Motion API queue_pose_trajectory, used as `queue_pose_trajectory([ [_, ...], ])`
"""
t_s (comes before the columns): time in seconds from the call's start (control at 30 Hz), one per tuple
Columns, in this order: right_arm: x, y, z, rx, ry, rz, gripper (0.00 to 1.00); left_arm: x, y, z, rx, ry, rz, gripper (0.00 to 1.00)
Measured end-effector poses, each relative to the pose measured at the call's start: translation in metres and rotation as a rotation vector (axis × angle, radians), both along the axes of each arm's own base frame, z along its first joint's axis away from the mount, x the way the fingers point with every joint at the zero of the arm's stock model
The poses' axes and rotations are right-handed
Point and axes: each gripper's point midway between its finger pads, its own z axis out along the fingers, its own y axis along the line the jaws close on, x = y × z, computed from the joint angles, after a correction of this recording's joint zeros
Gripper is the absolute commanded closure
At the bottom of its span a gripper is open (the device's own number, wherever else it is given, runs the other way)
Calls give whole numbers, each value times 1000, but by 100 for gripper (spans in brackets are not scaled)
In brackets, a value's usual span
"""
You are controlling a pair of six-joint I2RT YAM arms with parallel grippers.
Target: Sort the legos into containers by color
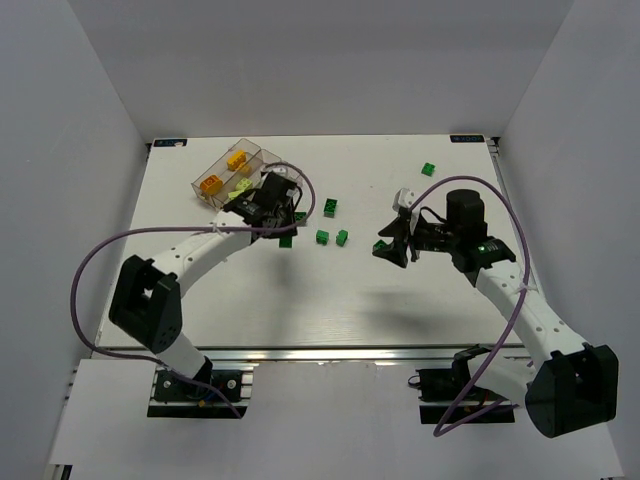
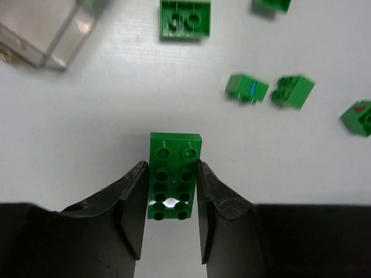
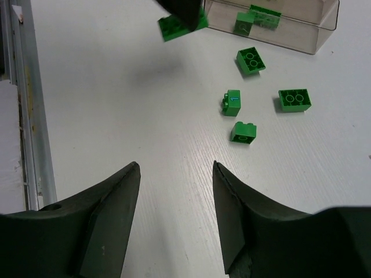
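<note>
My left gripper moves outward over the tray's dark green section next and releases, since that section lies outward of it, toward the left in the top view.
My left gripper is shut on a long dark green lego and holds it by its long sides, just right of the clear tray. The right wrist view shows that lego lifted above its shadow, next to the tray. The tray holds orange legos, a lime one and, in the right wrist view, dark green ones. Loose dark green legos lie at mid-table and far right. My right gripper is open and empty above a loose green lego.
Loose green legos lie ahead of the left gripper, and ahead of the right gripper. A metal rail runs along the table edge. White walls enclose the table.
</note>
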Motion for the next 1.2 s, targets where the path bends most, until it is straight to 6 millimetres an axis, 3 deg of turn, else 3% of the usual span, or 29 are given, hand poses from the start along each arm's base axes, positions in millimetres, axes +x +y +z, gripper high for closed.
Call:
queue_pose_trajectory([
  [0.13, -2, -2, -6, -6, 9, -7, 42, 42, 9, 14, 55, -38, -7, 99],
  [0.47, 1, -6, -9, -13, 8, -21, 41, 134, 54, 18, 256, -57, 23, 99],
  [0.73, 3, -8, -10, -18, -4, -25, 41, 171, 89, 13, 332, -60, 69, 94],
  [0.83, 3, -8, -10, -22, -7, -27, 40, 175, 94, 4, 345, -43, 70, 84],
  [0.87, 3, -8, -11, -22, -8, -27, 40, 175, 94, 1, 348, -38, 67, 73],
  [1.07, 6, -9, -15, -32, 0, -32, 38, 175, 96, -7, 365, -22, 63, 43],
  [1.1, 6, -9, -16, -34, 0, -34, 38, 175, 97, -7, 371, -23, 64, 32],
  [1.2, 8, -9, -17, -39, -2, -37, 38, 175, 98, -6, 377, -24, 68, 15],
])
